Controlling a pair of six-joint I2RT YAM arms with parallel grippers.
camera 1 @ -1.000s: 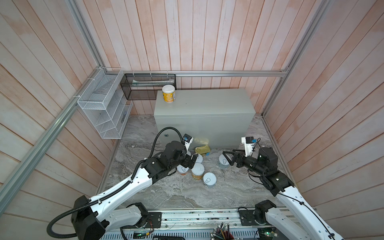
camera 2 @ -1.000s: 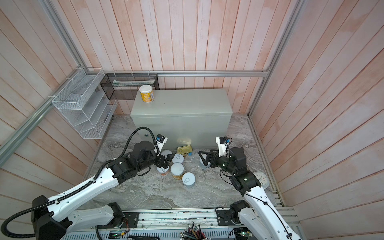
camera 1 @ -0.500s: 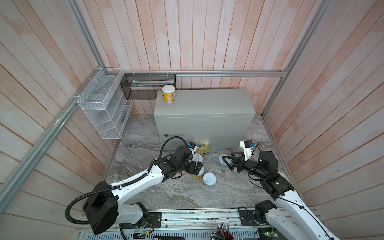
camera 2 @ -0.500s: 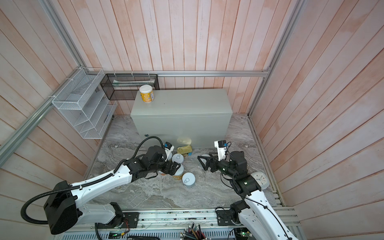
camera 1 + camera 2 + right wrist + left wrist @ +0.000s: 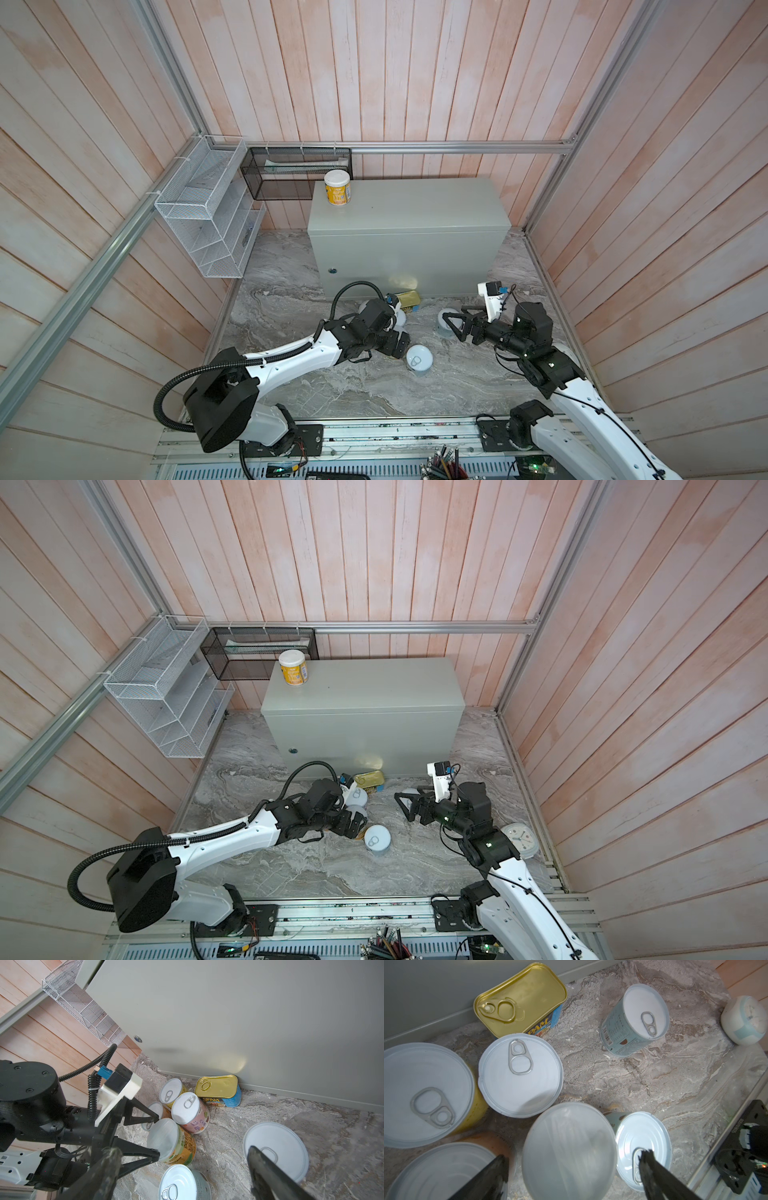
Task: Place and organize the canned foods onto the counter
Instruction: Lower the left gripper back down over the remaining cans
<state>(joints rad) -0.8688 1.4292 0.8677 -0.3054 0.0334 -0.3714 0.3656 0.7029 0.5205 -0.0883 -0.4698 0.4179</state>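
Observation:
My open left gripper will next lower around the plastic-lidded yellow-green can [image 5: 569, 1154], its lid being below between the spread fingers, and close on its sides.
One yellow can [image 5: 337, 188] stands on the grey counter [image 5: 407, 232] at its back left corner. The other canned foods sit on the marble in front of it: a gold-topped tin [image 5: 519, 999], a yellow can [image 5: 425, 1093], a pink-labelled can [image 5: 190, 1112] and a pale blue can [image 5: 633, 1022]. My left gripper [image 5: 572, 1165] is open, its fingers either side of a plastic-lidded yellow-green can [image 5: 172, 1142]. A pale can [image 5: 419, 360] stands just beyond it. My right gripper [image 5: 452, 328] is open, well above the pale blue can [image 5: 444, 321], holding nothing.
A white wire basket [image 5: 208, 216] hangs on the left wall and a black mesh basket [image 5: 297, 172] behind the counter. A small white clock [image 5: 519, 837] lies by the right wall. Bare marble floor [image 5: 374, 390] stretches toward the front rail.
My left gripper has come down and forward among the cans, now straddling the lidded can. My right gripper has dropped slightly toward the pale blue can. Both stayed open.

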